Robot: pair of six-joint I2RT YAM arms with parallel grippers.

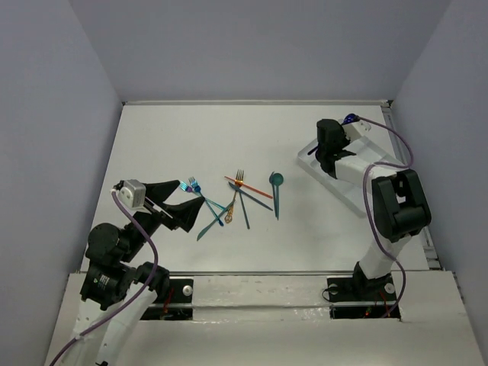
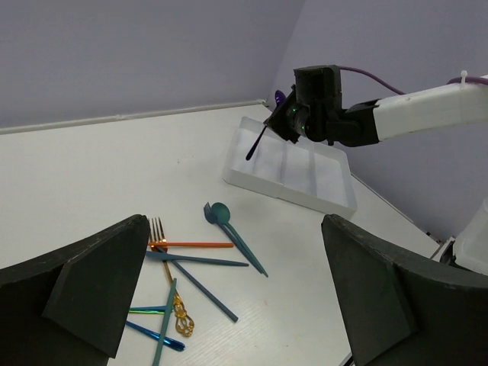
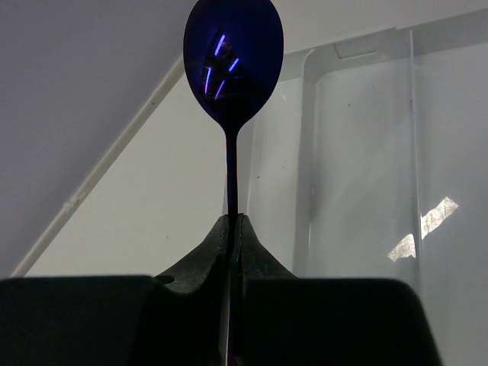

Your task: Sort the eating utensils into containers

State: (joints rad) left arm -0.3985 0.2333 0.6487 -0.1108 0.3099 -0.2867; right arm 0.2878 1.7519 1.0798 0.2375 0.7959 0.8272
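The robot's right gripper will next lower the dark blue spoon a little toward the tray's empty edge section [image 1: 314,155], then open over that narrow section.
Several utensils lie in a loose pile at mid-table: a teal spoon [image 1: 276,181], an orange-red utensil [image 1: 248,186], a gold fork [image 1: 239,178], a blue fork [image 1: 192,184] and dark blue and teal pieces. My left gripper [image 1: 177,200] is open and empty, just left of the pile. In the left wrist view [image 2: 235,225] the teal spoon [image 2: 219,213] and gold fork [image 2: 157,229] lie between its fingers. My right gripper [image 1: 329,145] is shut on a dark blue spoon [image 3: 232,57] by its handle, over the left end of the white divided tray [image 1: 347,191].
The tray [image 2: 293,169] has long narrow compartments and sits at the right, partly under the right arm. Its clear wall shows in the right wrist view [image 3: 366,152]. Grey walls enclose the table on three sides. A purple cable [image 1: 381,164] loops along the right arm.
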